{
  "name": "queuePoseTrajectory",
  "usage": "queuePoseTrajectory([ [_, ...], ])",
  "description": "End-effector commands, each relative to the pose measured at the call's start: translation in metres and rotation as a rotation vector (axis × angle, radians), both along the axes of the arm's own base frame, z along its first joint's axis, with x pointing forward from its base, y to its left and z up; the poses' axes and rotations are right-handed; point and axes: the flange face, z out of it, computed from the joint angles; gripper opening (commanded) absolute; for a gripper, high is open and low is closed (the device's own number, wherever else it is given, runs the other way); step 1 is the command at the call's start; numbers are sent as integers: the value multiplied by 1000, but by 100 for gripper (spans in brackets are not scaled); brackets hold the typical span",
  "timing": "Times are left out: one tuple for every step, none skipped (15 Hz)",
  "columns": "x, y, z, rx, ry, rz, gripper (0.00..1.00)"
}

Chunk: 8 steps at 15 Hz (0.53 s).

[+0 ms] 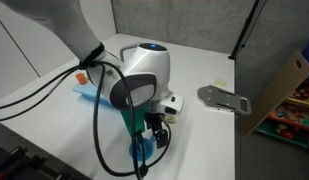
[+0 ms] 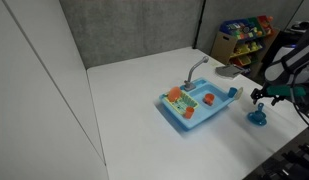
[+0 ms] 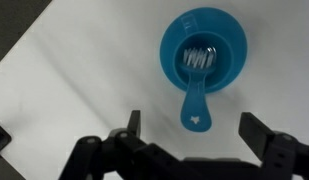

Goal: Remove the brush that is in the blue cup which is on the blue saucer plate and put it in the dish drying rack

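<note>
The brush handle's loose end (image 3: 196, 119) sticks out past the cup's rim between my open fingers. Next, my gripper will move slightly down onto that end and close from both sides.
In the wrist view the blue cup (image 3: 202, 48) stands on the blue saucer plate (image 3: 234, 70), seen from straight above. The brush lies in the cup, with pale bristles (image 3: 199, 57) inside and a blue handle sticking out over the rim towards me. My gripper (image 3: 194, 130) is open and empty, hovering above with the handle tip between its fingers. In an exterior view the gripper (image 2: 262, 97) hangs just over the cup (image 2: 258, 117) near the table's front corner. The light-blue toy sink with the dish drying rack (image 2: 199, 105) sits a short way from the cup.
A grey faucet (image 2: 197, 68) and a small orange-red cup (image 2: 175, 95) are on the sink unit. A grey metal piece (image 1: 222, 97) lies on the table. A shelf of toys (image 2: 244, 35) stands past the table's far corner. The table edge is close to the cup.
</note>
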Motion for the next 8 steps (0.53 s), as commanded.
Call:
queuePoseTrajectory([
  [6,-3,-7,8,-19,29,100],
  [7,-2,-9,8,-21,35,95],
  [8,-2,-10,7,-22,40,90],
  [9,-3,-11,6,-23,45,88],
  [10,-3,-11,6,-24,50,87],
  [10,-3,-11,4,-26,52,81],
  [11,-3,-11,3,-27,55,84],
  [12,-3,-11,3,-29,57,82],
])
